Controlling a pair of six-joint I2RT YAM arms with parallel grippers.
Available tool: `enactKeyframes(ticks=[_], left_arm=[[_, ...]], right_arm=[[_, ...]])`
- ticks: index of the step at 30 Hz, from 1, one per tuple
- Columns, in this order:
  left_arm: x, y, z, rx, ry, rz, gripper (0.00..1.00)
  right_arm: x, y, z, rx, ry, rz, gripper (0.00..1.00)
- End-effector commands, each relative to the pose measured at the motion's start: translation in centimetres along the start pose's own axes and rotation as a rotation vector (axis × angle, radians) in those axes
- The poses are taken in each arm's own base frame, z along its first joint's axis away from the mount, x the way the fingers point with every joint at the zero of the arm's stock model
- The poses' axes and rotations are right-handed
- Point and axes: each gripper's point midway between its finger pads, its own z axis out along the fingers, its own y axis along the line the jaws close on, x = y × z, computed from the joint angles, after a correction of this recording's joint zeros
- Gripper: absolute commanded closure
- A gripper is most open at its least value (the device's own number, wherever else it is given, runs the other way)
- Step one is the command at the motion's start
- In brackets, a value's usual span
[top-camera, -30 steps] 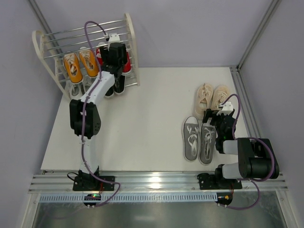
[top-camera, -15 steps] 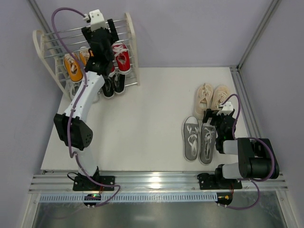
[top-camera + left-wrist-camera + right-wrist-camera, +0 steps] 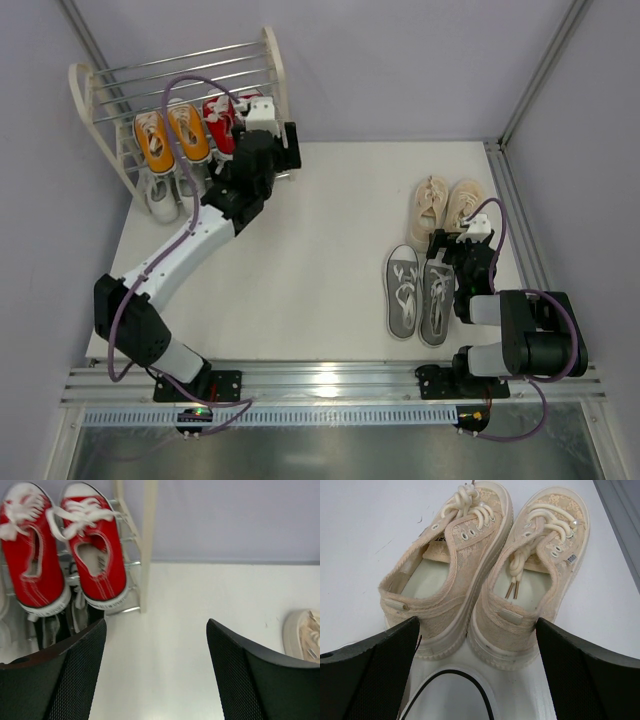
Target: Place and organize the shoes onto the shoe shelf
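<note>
The left gripper lowers beside the shelf [image 3: 272, 75] and onto the near post of the cream end frame next, because the shelf's rods run at an angle to the back wall.
The shoe shelf [image 3: 272, 75] stands at the back left. On it sit the orange pair [image 3: 168, 136], the red pair [image 3: 222, 112], and a white pair [image 3: 160, 196] lower down. In the left wrist view the red pair [image 3: 95, 555] lies on the rods by the cream end frame [image 3: 148, 540], with dark shoes [image 3: 49, 629] beneath. My left gripper [image 3: 286, 150] [image 3: 155, 670] is open and empty, just right of the shelf. The beige pair [image 3: 445, 205] [image 3: 450, 575] and the grey pair [image 3: 420, 292] lie on the table at the right. My right gripper [image 3: 456, 246] [image 3: 477, 670] is open, just in front of the beige heels.
A grey shoe's white toe [image 3: 455, 695] lies under my right gripper. A beige shoe's edge [image 3: 302, 635] shows at the right of the left wrist view. Walls enclose the white table [image 3: 300, 270] at the back and sides.
My left arm has drawn back from the upper shelf, up and to the right, with an empty gripper. The red pair stays on the shelf. The right arm has not moved.
</note>
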Motion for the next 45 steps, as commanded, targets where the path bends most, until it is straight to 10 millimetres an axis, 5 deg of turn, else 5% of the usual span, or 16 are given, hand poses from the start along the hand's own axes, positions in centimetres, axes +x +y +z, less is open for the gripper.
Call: enactKeyframes(ticks=[1, 2, 4, 6, 8, 9, 13, 15, 16, 18, 26, 32, 34, 38, 45], left_arm=[[1.4, -2.7, -1.2, 0.085, -0.002, -0.067, 0.22], [4.4, -3.8, -0.7, 0.100, 0.046, -0.051, 0.21], [6.2, -4.5, 0.4, 0.082, 0.047, -0.059, 0.22], [10.0, -5.8, 1.9, 0.064, 0.081, -0.022, 0.21], [11.2, -6.3, 3.3, 0.026, 0.049, -0.019, 0.21], [14.0, -6.4, 4.6, 0.006, 0.076, 0.023, 0.21], [17.1, -6.9, 8.0, -0.051, 0.012, 0.067, 0.19], [15.7, -7.1, 9.4, -0.089, -0.049, 0.068, 0.17], [17.1, -6.7, 10.5, -0.109, -0.033, 0.117, 0.17], [16.4, -6.4, 11.8, -0.141, -0.057, 0.117, 0.17], [14.8, -2.0, 16.2, -0.211, -0.130, 0.103, 0.17], [15.4, 0.7, 20.7, -0.237, -0.133, 0.074, 0.19], [15.5, 1.3, 21.4, -0.239, -0.129, 0.061, 0.29], [14.9, 1.6, 21.8, -0.243, -0.158, 0.053, 1.00], [15.1, 1.7, 18.7, -0.223, -0.174, 0.034, 1.00]], right_arm=[[-3.4, 0.1, 0.5, -0.005, -0.116, 0.001, 0.03], [-3.3, 0.1, 0.5, -0.005, -0.115, -0.001, 0.03], [-3.3, 0.1, 0.5, -0.005, -0.115, 0.001, 0.03], [-3.5, 0.2, 0.5, -0.007, -0.119, 0.000, 0.03], [-3.4, 0.1, 0.5, -0.005, -0.116, 0.001, 0.03], [-3.4, 0.1, 0.5, -0.003, -0.118, 0.001, 0.03], [-3.3, 0.1, 0.5, -0.005, -0.113, 0.001, 0.03], [-3.4, 0.2, 0.5, -0.007, -0.118, 0.000, 0.03], [-3.5, 0.1, 0.5, -0.004, -0.120, 0.001, 0.03], [-3.3, 0.1, 0.5, -0.003, -0.115, 0.001, 0.03], [-3.4, 0.1, 0.5, -0.005, -0.116, 0.001, 0.03], [-3.4, 0.1, 0.5, -0.003, -0.116, 0.001, 0.03], [-3.4, 0.1, 0.5, -0.005, -0.118, 0.001, 0.03], [-3.3, 0.1, 0.5, -0.005, -0.115, 0.001, 0.03], [-3.3, 0.1, 0.5, -0.005, -0.115, 0.001, 0.03]])
